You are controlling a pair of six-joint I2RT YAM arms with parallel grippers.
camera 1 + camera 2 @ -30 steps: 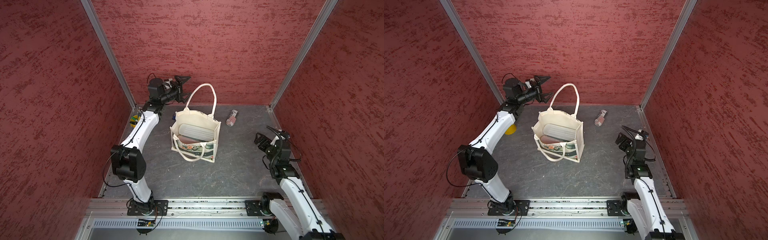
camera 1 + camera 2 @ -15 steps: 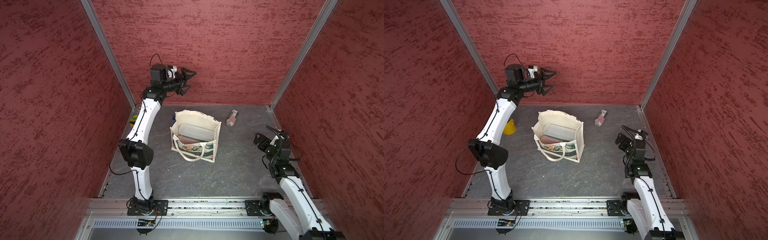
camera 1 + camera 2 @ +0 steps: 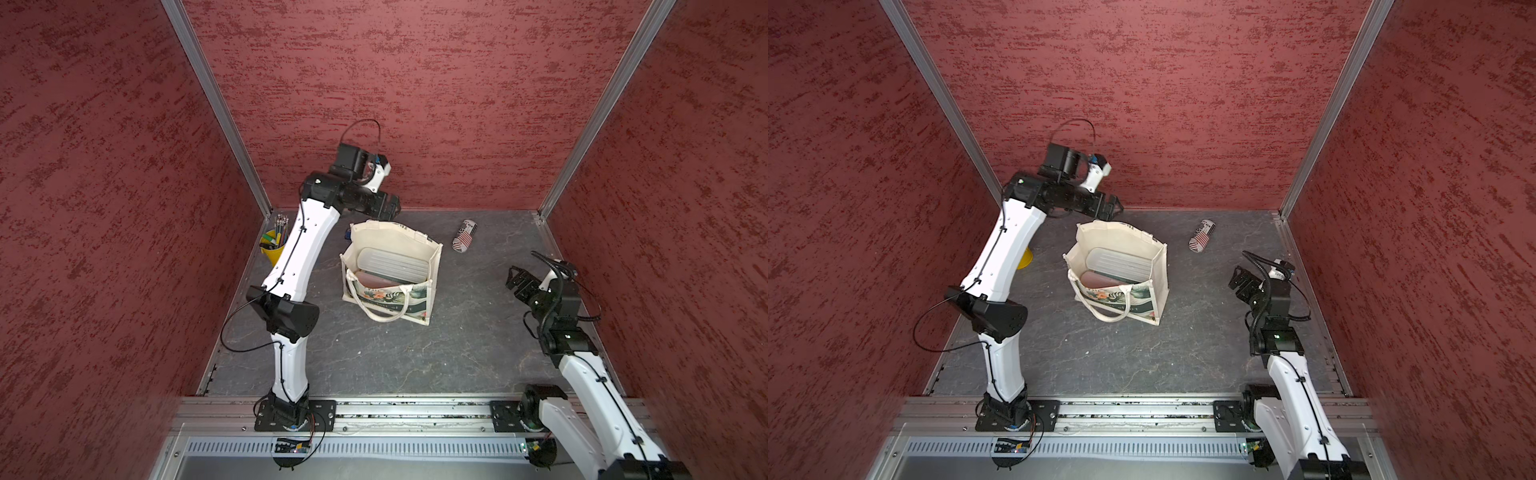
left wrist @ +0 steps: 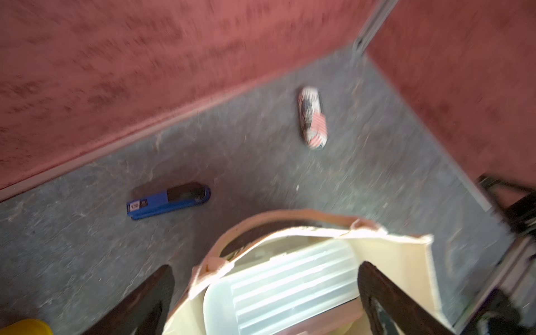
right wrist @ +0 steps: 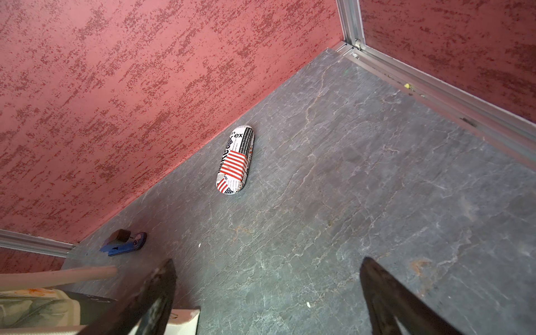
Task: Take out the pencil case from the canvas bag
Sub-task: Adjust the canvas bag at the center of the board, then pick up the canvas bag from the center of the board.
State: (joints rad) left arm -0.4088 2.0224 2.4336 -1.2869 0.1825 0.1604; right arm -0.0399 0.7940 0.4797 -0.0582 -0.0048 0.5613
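My left gripper should next lower its open fingers astride the rear handle's cup-side end (image 3: pixel 369 223) (image 4: pixel 212 266), which is below it, and close where the strap clears the box.
The cream canvas bag (image 3: pixel 432 266) (image 3: pixel 1158 266) stands open in the middle of the floor. Its near handle (image 3: pixel 380 309) hangs down over the leaf print. Inside lies a translucent ribbed plastic box, which I take for the pencil case (image 3: pixel 392 266) (image 4: pixel 290 278), beside a flat pink item (image 3: pixel 372 279). My left gripper (image 3: pixel 390 208) (image 3: pixel 1111 205) (image 4: pixel 265 278) hovers open above the bag's far rim, its fingers (image 4: pixel 156 298) wide on either side of the box. Over bare floor right of the bag, my right gripper (image 3: pixel 517 280) (image 5: pixel 266 278) is open and empty.
A glasses case with a flag and newsprint pattern (image 3: pixel 464 235) (image 5: pixel 235 160) lies near the back wall. Behind the bag lies a blue stapler (image 4: pixel 168 201) (image 5: pixel 124 245). A yellow cup of pens (image 3: pixel 274 245) stands in the back left corner. Red walls close three sides.
The bag's far handle, upright a second ago, has dropped behind the bag. My left gripper rose toward the back wall, then tilted down over the bag's far rim. The right arm has not moved.
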